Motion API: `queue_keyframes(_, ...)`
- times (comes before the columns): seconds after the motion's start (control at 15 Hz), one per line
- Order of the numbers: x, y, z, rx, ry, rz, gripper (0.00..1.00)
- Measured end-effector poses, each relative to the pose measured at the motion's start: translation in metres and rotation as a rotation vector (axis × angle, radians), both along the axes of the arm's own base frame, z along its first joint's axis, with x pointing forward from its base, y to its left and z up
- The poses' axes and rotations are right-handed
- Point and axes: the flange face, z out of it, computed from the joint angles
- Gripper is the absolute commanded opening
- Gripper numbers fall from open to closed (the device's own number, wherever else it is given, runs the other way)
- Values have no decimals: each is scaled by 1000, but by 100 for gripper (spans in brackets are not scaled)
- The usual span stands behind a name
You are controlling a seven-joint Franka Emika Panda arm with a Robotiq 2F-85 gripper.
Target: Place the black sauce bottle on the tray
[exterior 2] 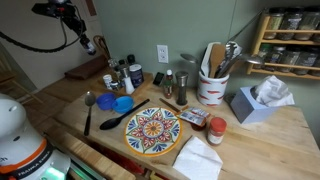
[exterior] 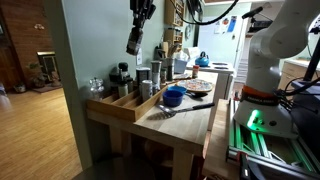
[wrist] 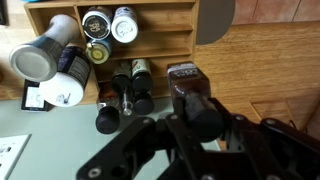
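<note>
My gripper lowers the black sauce bottle [exterior: 133, 44] into the free slot beside the tray's dark bottles next and releases it, since that slot lies well below my gripper.
My gripper [exterior: 136, 36] is shut on the black sauce bottle [exterior: 133, 44], a slim dark bottle with a paler label, and holds it high in the air above the far end of the table. In the wrist view the bottle [wrist: 188, 92] sits between the jaws [wrist: 192, 112], cap toward the camera. The long light-wood tray [exterior: 118, 108] runs along the table edge below, holding metal canisters and small bottles. In an exterior view the gripper [exterior 2: 89, 44] hangs above the tray's end [exterior 2: 84, 72]. The tray's wooden compartments [wrist: 160, 40] show from above in the wrist view.
Silver canisters [exterior: 143, 79] and dark bottles [wrist: 128, 92] stand in the tray. A blue bowl [exterior 2: 122, 104], a black ladle [exterior 2: 112, 121] and a round patterned plate [exterior 2: 153, 131] lie on the table. A utensil crock [exterior 2: 212, 86], tissue box [exterior 2: 258, 102] and spice rack [exterior 2: 290, 40] stand farther along.
</note>
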Motion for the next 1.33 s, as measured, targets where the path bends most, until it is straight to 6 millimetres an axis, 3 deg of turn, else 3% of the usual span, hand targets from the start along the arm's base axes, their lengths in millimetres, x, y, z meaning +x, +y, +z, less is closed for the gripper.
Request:
queue_keyframes(0.27,12,18,-16,-16,35,42,8)
queue_keyframes(0.6,43,38,-52,-32,113,55,8)
queue_keyframes(1.33,128,40,-106,-70,168,-114,8)
